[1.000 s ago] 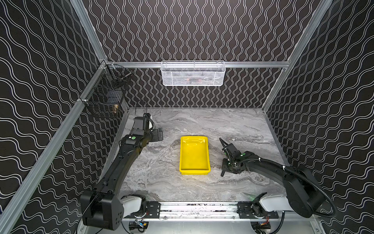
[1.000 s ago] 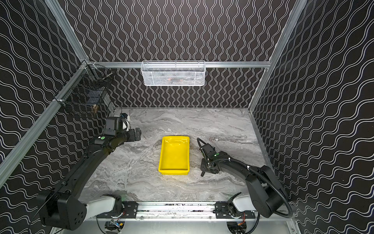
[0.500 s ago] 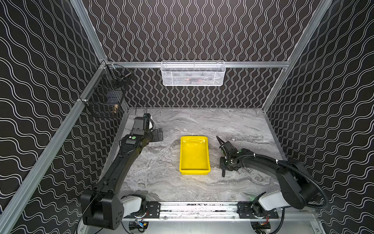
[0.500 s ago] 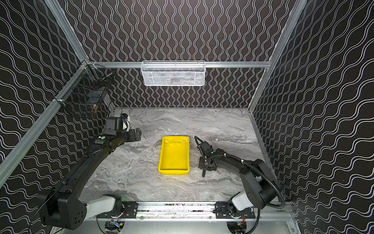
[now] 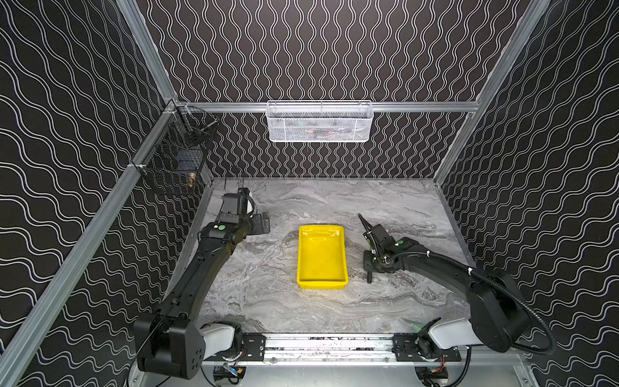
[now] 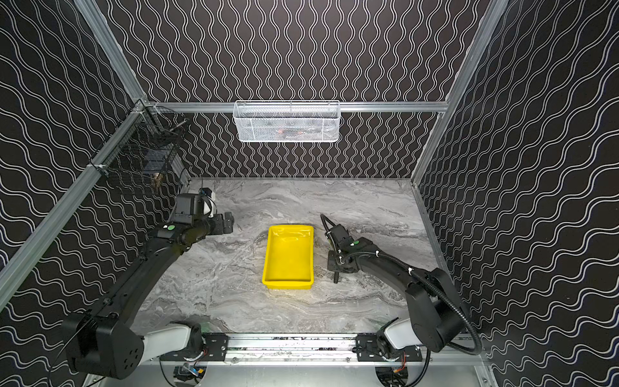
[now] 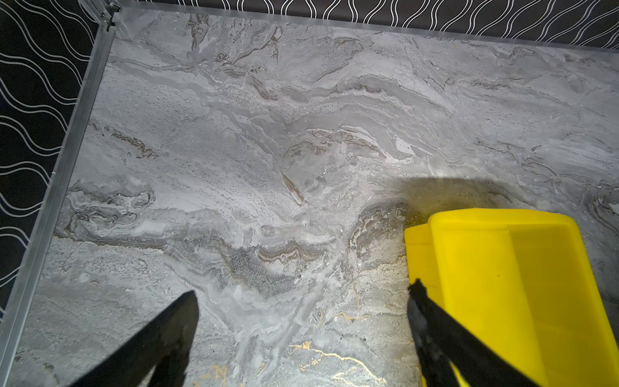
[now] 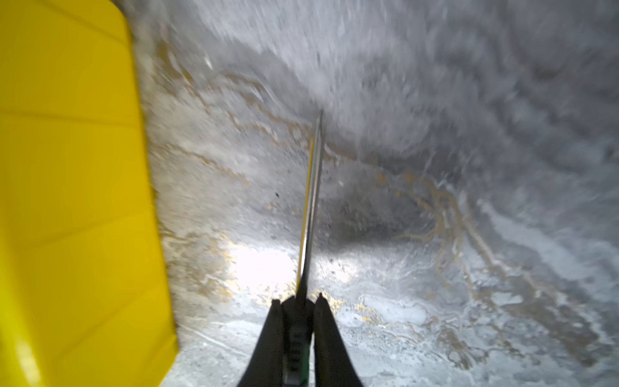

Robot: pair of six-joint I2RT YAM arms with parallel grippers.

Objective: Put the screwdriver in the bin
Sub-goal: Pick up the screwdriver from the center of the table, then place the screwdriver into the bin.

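Note:
Next, my right gripper rises over the yellow bin's side, which is in the way, then lowers the screwdriver [image 8: 313, 201] toward the bin's empty bottom and releases.
The screwdriver [image 8: 313, 201] has a black ribbed handle and a thin metal shaft. My right gripper [image 8: 297, 299] is shut on its handle, and the shaft points ahead over the marble table. In both top views the right gripper [image 5: 371, 264] [image 6: 334, 264] is low, just right of the yellow bin [image 5: 321, 284] [image 6: 288, 284]. The screwdriver's end [image 5: 369, 277] [image 6: 336, 278] sticks out toward the front. The bin [image 8: 67, 167] holds nothing. My left gripper [image 7: 303, 295] [image 5: 259, 224] is open over bare table at the bin's far left corner [image 7: 502, 214]. Whether the screwdriver touches the table I cannot tell.
A white mesh basket [image 5: 320, 122] hangs on the back rail. A black wire basket [image 5: 174, 160] hangs on the left wall. Patterned walls with metal frames close in the table on three sides. The arms' base rail [image 5: 328, 345] runs along the front.
The right jaws have shut on the screwdriver's handle, and the right wrist has shifted slightly. The right wrist view is blurred by motion. The left arm and the bin have not moved.

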